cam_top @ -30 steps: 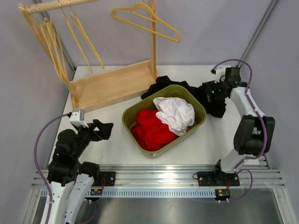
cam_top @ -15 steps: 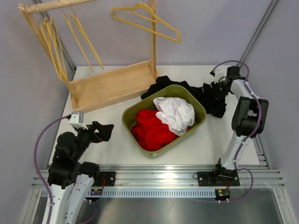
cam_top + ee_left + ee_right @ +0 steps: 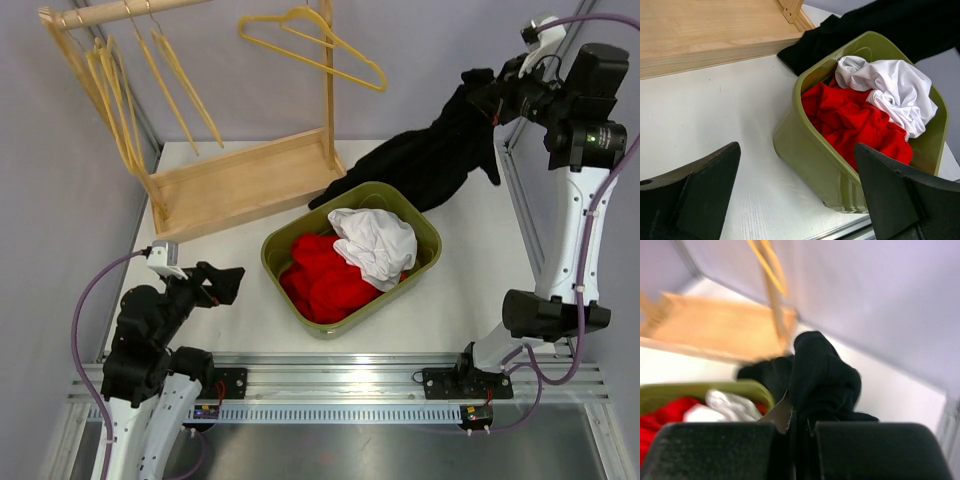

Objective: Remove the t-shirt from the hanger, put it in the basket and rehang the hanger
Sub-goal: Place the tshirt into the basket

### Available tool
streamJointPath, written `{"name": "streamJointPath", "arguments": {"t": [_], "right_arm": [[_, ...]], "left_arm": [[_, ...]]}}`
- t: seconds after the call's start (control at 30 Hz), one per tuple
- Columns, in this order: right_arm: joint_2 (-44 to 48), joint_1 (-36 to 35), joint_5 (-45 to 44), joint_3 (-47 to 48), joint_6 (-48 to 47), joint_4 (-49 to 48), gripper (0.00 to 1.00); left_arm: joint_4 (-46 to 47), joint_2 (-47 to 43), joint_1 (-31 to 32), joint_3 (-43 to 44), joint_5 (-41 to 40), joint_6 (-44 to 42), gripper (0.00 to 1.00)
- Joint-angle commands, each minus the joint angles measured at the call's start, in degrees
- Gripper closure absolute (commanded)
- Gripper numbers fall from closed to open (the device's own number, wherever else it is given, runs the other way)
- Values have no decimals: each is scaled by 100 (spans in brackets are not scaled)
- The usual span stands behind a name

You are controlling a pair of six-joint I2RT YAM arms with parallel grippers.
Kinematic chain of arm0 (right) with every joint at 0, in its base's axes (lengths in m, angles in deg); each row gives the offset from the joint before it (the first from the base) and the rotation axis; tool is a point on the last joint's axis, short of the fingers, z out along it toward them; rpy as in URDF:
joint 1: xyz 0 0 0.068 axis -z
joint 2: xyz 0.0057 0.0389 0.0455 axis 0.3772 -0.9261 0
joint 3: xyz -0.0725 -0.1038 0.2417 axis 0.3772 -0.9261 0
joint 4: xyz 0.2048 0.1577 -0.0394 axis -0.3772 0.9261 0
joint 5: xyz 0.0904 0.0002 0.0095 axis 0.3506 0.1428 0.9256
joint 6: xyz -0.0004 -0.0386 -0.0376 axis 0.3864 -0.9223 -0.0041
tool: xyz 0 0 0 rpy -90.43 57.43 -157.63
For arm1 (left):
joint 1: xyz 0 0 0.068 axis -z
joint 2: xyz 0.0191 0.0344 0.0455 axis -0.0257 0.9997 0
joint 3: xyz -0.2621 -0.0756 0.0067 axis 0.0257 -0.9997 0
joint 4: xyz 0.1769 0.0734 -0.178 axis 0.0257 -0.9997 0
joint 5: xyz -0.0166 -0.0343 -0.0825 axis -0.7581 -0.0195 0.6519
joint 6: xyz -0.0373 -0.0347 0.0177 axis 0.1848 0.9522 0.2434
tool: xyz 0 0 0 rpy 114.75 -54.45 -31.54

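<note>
The black t-shirt's lower end (image 3: pixel 340 187) trails loose. My left gripper needs to move outward and to the right in the top view, over the green bin (image 3: pixel 428 237), onto that end.
My right gripper (image 3: pixel 492 97) is raised high at the back right and shut on a black t-shirt (image 3: pixel 432 160). The shirt hangs from it in a slant, its lower end trailing behind the green bin (image 3: pixel 428 237). The right wrist view is blurred: bunched black cloth (image 3: pixel 822 372) is pinched between the shut jaws of the right gripper (image 3: pixel 802 437). No hanger shows inside the shirt. An empty yellow hanger (image 3: pixel 318 45) hangs off the rack post. My left gripper (image 3: pixel 226 279) hovers open near the table's front left, holding nothing; in its wrist view the left gripper (image 3: pixel 796 165) faces the bin (image 3: pixel 807 150).
The green bin holds a red garment (image 3: pixel 325 278) and a white one (image 3: pixel 375 243). A wooden rack (image 3: pixel 240 182) stands at the back left with several yellow hangers (image 3: pixel 120 95) on its rail. A metal rail (image 3: pixel 340 382) runs along the near edge.
The right gripper shut on the black t-shirt beside the bin, then the arm swung up and back, lifting most of the shirt off the table. The left arm stayed put.
</note>
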Motion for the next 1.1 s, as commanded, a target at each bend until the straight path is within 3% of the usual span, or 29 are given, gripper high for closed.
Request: {"name": "streamJointPath", "arguments": {"t": [0.0, 0.17, 0.37, 0.57, 0.67, 0.77, 0.8, 0.9, 0.93, 1.07], "right_arm": [[18, -420, 1015, 1057, 1228, -92, 100], [9, -747, 1796, 1462, 2626, -1732, 100], [-272, -1160, 2526, 1752, 4156, -3140, 100], [-360, -1494, 2843, 2324, 5140, -4020, 100], [-430, -1503, 2914, 2429, 5748, -4810, 100], [-474, -1530, 3001, 2439, 6151, -5146, 100], [-475, -1556, 3028, 2430, 6449, -5469, 100], [-440, -1565, 3107, 2325, 7011, -6104, 100], [-422, -1565, 3125, 2298, 7101, -6209, 100], [-281, -1565, 3134, 2132, 7497, -6701, 100]], "left_arm": [[375, -3, 21, 63, 342, 10, 1], [577, -82, 21, 19, 693, -16, 1], [1455, -4, 21, -139, 1414, 176, 1], [3439, 803, 21, -245, 2353, 886, 1], [4460, 1690, 169, -62, 2663, 1178, 1], [4647, 2517, 1133, 272, 1997, 707, 1], [4568, 2736, 1885, 595, 1681, 226, 1], [4567, 3729, 2978, 1272, 459, -647, 1], [4663, 4176, 3122, 1423, 109, -814, 1], [5375, 5364, 3466, 2100, -71, -1587, 1]]}}
